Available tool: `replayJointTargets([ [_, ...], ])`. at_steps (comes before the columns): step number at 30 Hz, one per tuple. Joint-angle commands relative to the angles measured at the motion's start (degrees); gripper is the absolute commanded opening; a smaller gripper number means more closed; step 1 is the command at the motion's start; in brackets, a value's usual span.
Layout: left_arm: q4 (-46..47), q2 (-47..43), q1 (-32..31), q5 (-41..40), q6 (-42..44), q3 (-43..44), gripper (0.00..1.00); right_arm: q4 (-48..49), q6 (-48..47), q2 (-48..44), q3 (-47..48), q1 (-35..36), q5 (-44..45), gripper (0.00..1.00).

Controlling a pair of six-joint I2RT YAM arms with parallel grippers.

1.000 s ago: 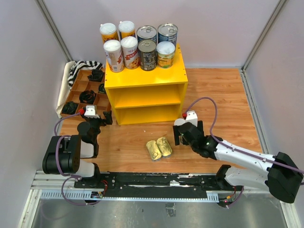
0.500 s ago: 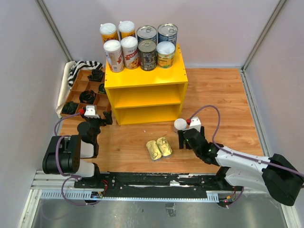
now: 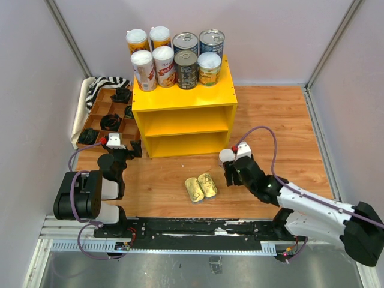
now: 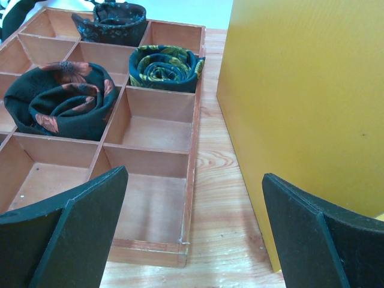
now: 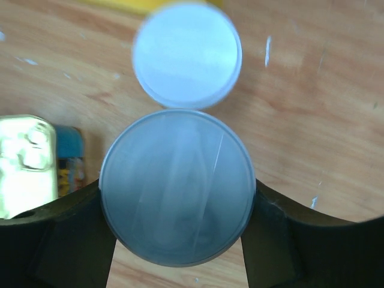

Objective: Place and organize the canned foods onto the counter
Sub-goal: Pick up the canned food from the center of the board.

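Note:
The near corner of the counter top by the end can is bare, so my right gripper should next carry the grey-lidded can (image 5: 177, 186) up and outward onto that corner and release it.
Several canned foods (image 3: 174, 57) stand upright in two rows on the flat top of the yellow counter (image 3: 180, 98). Two flat gold-topped tins (image 3: 201, 186) lie side by side on the wooden floor in front of it. In the right wrist view my right gripper (image 5: 177, 201) has both fingers against the sides of a short grey-lidded can (image 5: 177, 186) lifted just off the floor. A second short white-lidded can (image 5: 187, 55) stands just beyond it, with a gold tin (image 5: 24, 165) to the left. In the top view that white lid (image 3: 227, 155) shows by my right gripper (image 3: 233, 174). My left gripper (image 4: 192, 240) stands open and holds nothing.
A brown divided tray (image 3: 99, 117) with rolled dark cloths sits left of the counter, close to my left gripper (image 3: 117, 153). The tray's rim (image 4: 195, 150) and the counter's yellow side (image 4: 300, 108) flank a narrow strip of floor. A striped cloth (image 3: 105, 85) lies behind the tray.
My right gripper has moved a little forward to the short can and its fingers have closed in onto its sides. The left arm has not moved.

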Motion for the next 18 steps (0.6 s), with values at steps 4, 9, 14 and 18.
replayJointTargets([
  [4, 1.02, 0.33, -0.32, 0.26, 0.74, 0.68, 1.0, -18.5, -5.52, -6.54, 21.38, -0.59, -7.15, 0.03],
  [9, 1.07, 0.39, -0.32, 0.23, 0.74, 0.68, 1.0, -25.85, -7.82, -4.61, 33.64, -0.46, -10.83, 0.01],
  [14, 1.03, 0.39, -0.29, 0.23, 0.73, 0.67, 1.0, -33.61, -12.89, 2.68, 50.78, -0.47, -12.26, 0.01],
  [18, 1.02, 0.3, -0.24, 0.25, 0.7, 0.67, 1.0, -41.01, -15.88, 11.18, 65.94, -0.83, -11.47, 0.01],
])
